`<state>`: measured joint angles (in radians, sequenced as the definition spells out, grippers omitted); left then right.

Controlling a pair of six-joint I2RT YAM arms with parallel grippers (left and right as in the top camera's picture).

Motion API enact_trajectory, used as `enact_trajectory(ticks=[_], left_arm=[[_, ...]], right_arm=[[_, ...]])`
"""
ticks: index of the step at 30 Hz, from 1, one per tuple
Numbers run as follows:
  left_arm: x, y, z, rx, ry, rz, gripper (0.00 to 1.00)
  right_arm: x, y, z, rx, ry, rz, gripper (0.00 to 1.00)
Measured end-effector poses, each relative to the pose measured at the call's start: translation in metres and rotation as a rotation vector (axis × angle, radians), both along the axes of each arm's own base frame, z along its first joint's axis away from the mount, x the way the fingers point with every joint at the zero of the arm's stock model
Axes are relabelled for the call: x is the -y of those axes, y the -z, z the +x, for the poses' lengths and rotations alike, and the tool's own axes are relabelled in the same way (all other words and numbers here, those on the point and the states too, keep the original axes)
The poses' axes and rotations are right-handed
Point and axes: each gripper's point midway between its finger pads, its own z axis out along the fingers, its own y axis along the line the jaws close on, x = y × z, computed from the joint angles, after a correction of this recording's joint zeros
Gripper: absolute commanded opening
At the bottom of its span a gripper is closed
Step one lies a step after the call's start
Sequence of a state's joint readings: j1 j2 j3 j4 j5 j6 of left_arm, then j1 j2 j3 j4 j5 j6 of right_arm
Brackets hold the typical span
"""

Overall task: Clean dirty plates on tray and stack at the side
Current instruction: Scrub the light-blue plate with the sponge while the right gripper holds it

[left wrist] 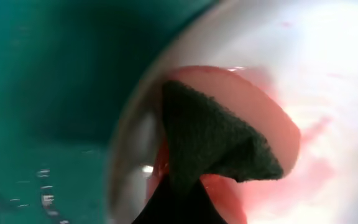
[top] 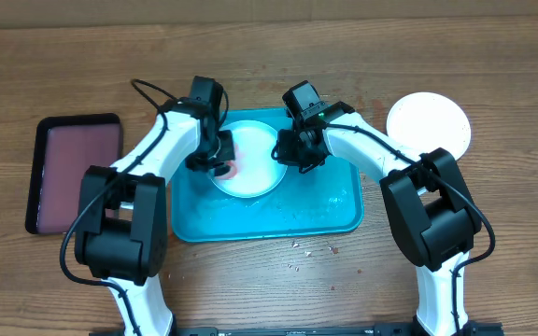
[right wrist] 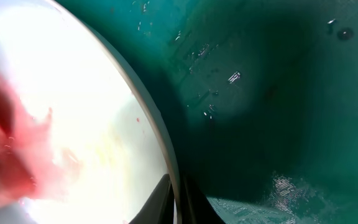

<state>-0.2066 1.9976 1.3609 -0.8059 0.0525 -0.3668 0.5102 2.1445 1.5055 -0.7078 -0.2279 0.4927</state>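
Observation:
I will raise my left gripper off the plate, swing it to the left in the overhead view and lower the pink sponge into the black tray (top: 71, 175), which holds dark red liquid.
A round plate (top: 253, 168) with a white centre and pale rim lies in the turquoise tray (top: 316, 213). My left gripper (top: 220, 161) is shut on a pink sponge (left wrist: 272, 124) with a dark green scouring face (left wrist: 210, 134), pressed on the plate's left side (left wrist: 328, 56) amid red smears. My right gripper (top: 290, 154) is shut on the plate's right rim, one finger on each side of it (right wrist: 178, 202). The plate (right wrist: 92, 93) shows a red smear at its left in the right wrist view. An all-white plate (top: 428, 123) sits on the table to the right of the tray.
A black-rimmed tray (top: 73, 173) with a dark red floor lies at the left of the table. The turquoise tray's floor (right wrist: 278, 93) is wet with droplets. Small crumbs (top: 299, 246) lie on the wood in front of the tray.

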Motion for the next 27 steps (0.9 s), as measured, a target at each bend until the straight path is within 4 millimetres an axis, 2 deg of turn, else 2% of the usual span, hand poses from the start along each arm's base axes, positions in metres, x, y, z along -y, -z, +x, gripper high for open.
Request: enact_trajectory(ticks=[3, 7, 9, 10, 13, 16, 18, 19, 25, 27], left_arm=[[-0.009, 0.0, 0.0, 0.0, -0.006, 0.041, 0.04], [-0.006, -0.004, 0.002, 0.0, -0.003, 0.026, 0.04], [0.009, -0.007, 0.007, 0.019, 0.014, -0.046, 0.04], [0.024, -0.011, 0.017, 0.059, 0.03, -0.115, 0.04], [0.059, -0.02, 0.03, 0.125, 0.083, -0.214, 0.04], [0.099, -0.023, 0.03, 0.157, 0.141, -0.274, 0.04], [0.117, -0.019, 0.024, 0.148, 0.171, -0.278, 0.04], [0.119, -0.016, 0.021, 0.139, 0.172, -0.267, 0.04], [0.087, -0.002, 0.016, 0.09, 0.117, -0.103, 0.04], [0.067, -0.001, 0.016, 0.073, 0.083, -0.044, 0.04]], right_arm=[[-0.001, 0.0, 0.0, -0.001, -0.001, 0.005, 0.07], [-0.001, 0.0, 0.0, -0.001, -0.001, 0.007, 0.07], [-0.002, 0.0, 0.0, -0.002, -0.002, 0.008, 0.07], [-0.002, 0.0, 0.0, -0.002, -0.001, 0.009, 0.07], [-0.002, 0.0, 0.0, -0.001, -0.002, 0.012, 0.07], [-0.003, 0.0, 0.0, 0.0, -0.003, 0.014, 0.07], [-0.002, 0.0, 0.0, -0.001, -0.001, 0.013, 0.07], [-0.001, 0.0, -0.001, -0.006, 0.0, 0.01, 0.07], [-0.002, 0.0, 0.001, -0.007, 0.0, 0.022, 0.07], [-0.003, 0.0, 0.001, -0.009, -0.002, 0.025, 0.07]])
